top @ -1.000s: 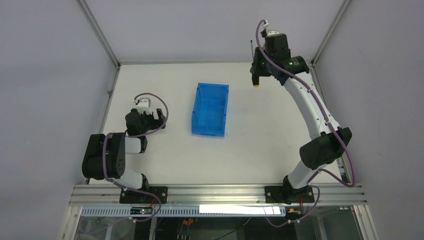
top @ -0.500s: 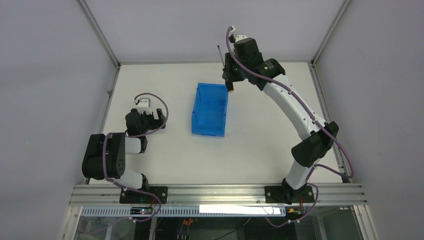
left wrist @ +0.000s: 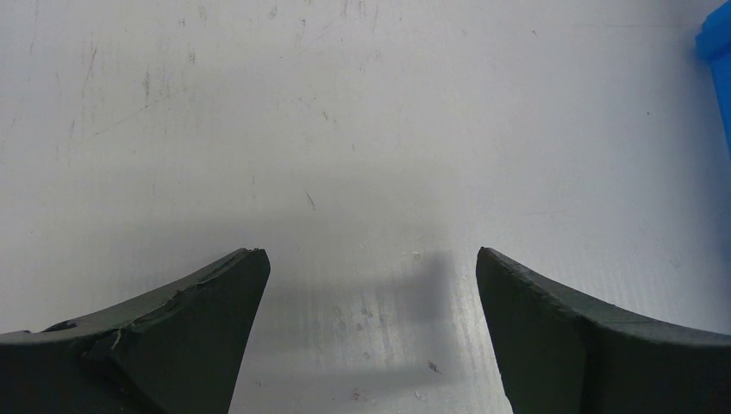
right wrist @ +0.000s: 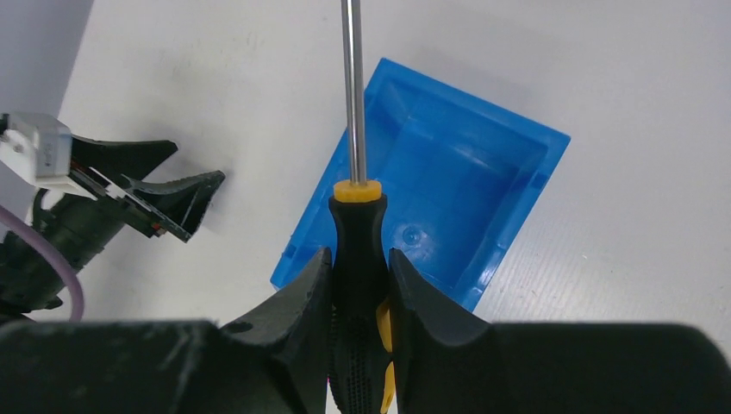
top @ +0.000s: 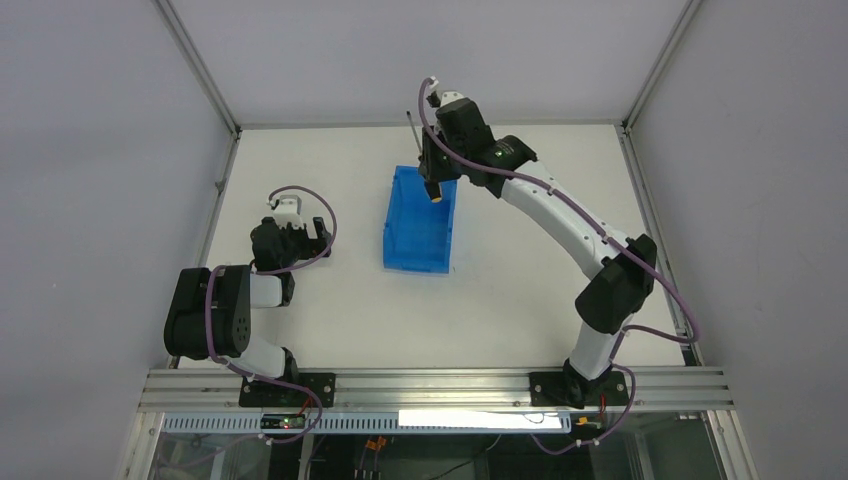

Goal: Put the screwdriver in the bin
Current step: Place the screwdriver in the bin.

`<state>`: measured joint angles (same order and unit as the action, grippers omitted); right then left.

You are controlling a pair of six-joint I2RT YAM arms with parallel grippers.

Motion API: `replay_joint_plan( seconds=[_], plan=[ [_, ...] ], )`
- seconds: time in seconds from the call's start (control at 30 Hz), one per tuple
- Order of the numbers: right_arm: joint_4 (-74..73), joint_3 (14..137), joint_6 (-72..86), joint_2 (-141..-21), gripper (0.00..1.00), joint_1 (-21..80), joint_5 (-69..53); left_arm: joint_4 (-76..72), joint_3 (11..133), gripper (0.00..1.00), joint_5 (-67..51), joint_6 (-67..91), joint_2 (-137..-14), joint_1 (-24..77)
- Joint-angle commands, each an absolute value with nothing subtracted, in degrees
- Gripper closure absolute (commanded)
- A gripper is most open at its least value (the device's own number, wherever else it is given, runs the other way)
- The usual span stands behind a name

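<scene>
The right gripper draws back and lowers inside the bin next and releases the screwdriver's handle there, since the bin's empty bottom lies below and back from the gripper.
The translucent blue bin (top: 420,220) stands in the middle of the table and shows empty in the right wrist view (right wrist: 448,198). My right gripper (top: 430,170) is shut on the black-and-yellow handle of the screwdriver (right wrist: 358,233) and holds it in the air over the bin's far end. The thin shaft (top: 413,127) sticks up and away from the gripper. My left gripper (top: 300,232) is open and empty, low over the table left of the bin.
The white table (top: 520,260) is ringed by aluminium frame posts and grey walls. A corner of the bin (left wrist: 715,43) shows at the right edge of the left wrist view. The left arm (right wrist: 103,190) shows left of the bin in the right wrist view.
My right arm has swung left from the far right corner, carrying the screwdriver over the bin's far end. The left arm has not moved.
</scene>
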<state>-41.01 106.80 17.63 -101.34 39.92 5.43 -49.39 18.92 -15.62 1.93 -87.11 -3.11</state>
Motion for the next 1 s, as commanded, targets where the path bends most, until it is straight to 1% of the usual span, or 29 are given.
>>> replay_joint_plan(
  seconds=[0.0, 0.37, 0.73, 0.87, 0.9, 0.93, 0.97],
  plan=[
    [-34.18, 102.0, 20.29, -101.15, 1.0, 40.25, 6.2, -52.38, 19.22, 0.01, -17.05, 1.49, -86.74, -3.87],
    [-27.36, 92.12, 22.38, -103.95, 1.0, 42.45, 8.09, -52.38, 19.17, 0.01, -17.09, 1.49, -86.75, -3.87],
    [-25.79, 87.99, 22.9, -109.58, 0.99, 45.25, 10.84, -52.38, 19.22, 0.01, -17.05, 1.49, -86.75, -3.87],
    [-27.02, 87.76, 22.7, -112.14, 0.93, 46.19, 12.3, -52.38, 19.2, 0.01, -17.06, 1.49, -86.75, -3.87],
    [-27.17, 87.61, 22.69, -112.69, 0.87, 46.41, 12.9, -52.38, 19.21, 0.01, -17.05, 1.49, -86.75, -3.87],
    [-27.12, 87.48, 22.66, -113.11, 0.76, 46.55, 13.32, -52.38, 19.17, 0.01, -17.05, 1.49, -86.75, -3.87],
    [-27.13, 87.46, 22.66, -113.53, 0.71, 46.65, 13.5, -52.38, 19.24, 0.01, -17.05, 1.49, -86.75, -3.87]
  ],
)
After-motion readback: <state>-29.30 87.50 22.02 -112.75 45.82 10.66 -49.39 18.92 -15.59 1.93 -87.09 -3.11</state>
